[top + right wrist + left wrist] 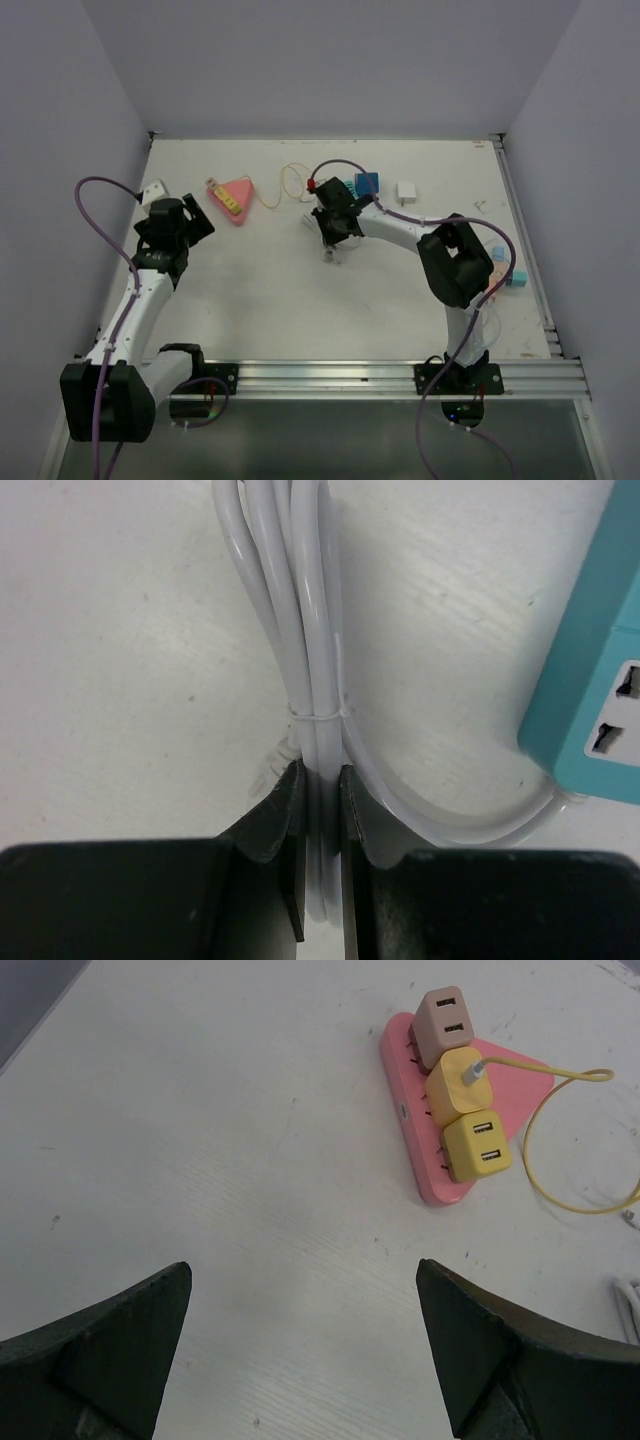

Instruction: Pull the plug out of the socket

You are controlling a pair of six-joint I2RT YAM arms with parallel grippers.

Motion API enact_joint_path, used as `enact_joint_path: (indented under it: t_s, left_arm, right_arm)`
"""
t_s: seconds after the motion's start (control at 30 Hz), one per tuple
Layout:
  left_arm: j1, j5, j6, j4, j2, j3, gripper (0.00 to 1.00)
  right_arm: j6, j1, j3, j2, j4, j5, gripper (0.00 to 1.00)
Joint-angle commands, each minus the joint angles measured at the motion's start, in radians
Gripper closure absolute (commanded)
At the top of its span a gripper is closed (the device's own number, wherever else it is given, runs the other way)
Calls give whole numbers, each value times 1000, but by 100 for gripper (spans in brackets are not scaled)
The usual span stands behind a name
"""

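My right gripper is still short of the letting-go spot with the tied white bundle (310, 630), so next it will carry the bundle outward and to the right in the top view, then open.
A pink triangular socket block (520, 1075) lies on the white table, also in the top view (238, 197). Three plugs stand in a row on it: a beige USB adapter (442, 1022), a yellow plug (453, 1085) with a yellow cable (540, 1160), and a yellow USB adapter (476, 1146). My left gripper (303, 1265) is open and empty, well short of the block, to its left in the top view (196, 216). My right gripper (320, 775) is shut on a tied white cable bundle (310, 630) near the table's middle (333, 243).
A teal power strip (600, 680) lies right of the white bundle, which runs into it. A blue block (367, 183) and a white adapter (407, 190) sit at the back. Small coloured blocks (515, 277) lie at the right. Walls enclose the table.
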Motion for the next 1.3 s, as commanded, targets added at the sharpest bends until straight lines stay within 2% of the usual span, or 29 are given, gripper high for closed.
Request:
enact_joint_path:
  t_s: [0.0, 0.17, 0.3, 0.4, 0.43, 0.63, 0.8, 0.93, 1.1, 1.27]
  left_arm:
    - [7, 12, -4, 57, 8, -1, 2]
    - [7, 18, -3, 61, 8, 1, 2]
    - [7, 24, -1, 63, 10, -1, 2]
    - [7, 33, -1, 65, 14, 1, 2]
    - [7, 36, -1, 66, 14, 1, 2]
    - [7, 74, 5, 74, 30, 1, 2]
    - [7, 122, 14, 81, 56, 7, 2]
    - [7, 186, 19, 94, 80, 5, 1]
    - [7, 251, -17, 92, 136, 36, 1]
    - [7, 236, -89, 71, 240, 123, 2]
  right_arm:
    - [35, -76, 61, 53, 29, 59, 100]
    - [42, -149, 140, 97, 29, 46, 100]
    - [27, -160, 189, 94, 11, 29, 99]
    - [27, -160, 192, 62, 11, -10, 83]
    - [33, -160, 178, 47, 13, -20, 72]
    - [45, -157, 79, -116, 66, -169, 34]
    - [42, -156, -3, -280, 48, -166, 20]
    - [44, -156, -81, -387, 40, -172, 14]
    - [50, -156, -204, -525, 65, -220, 11]
    - [71, -156, -336, -654, 83, -229, 11]
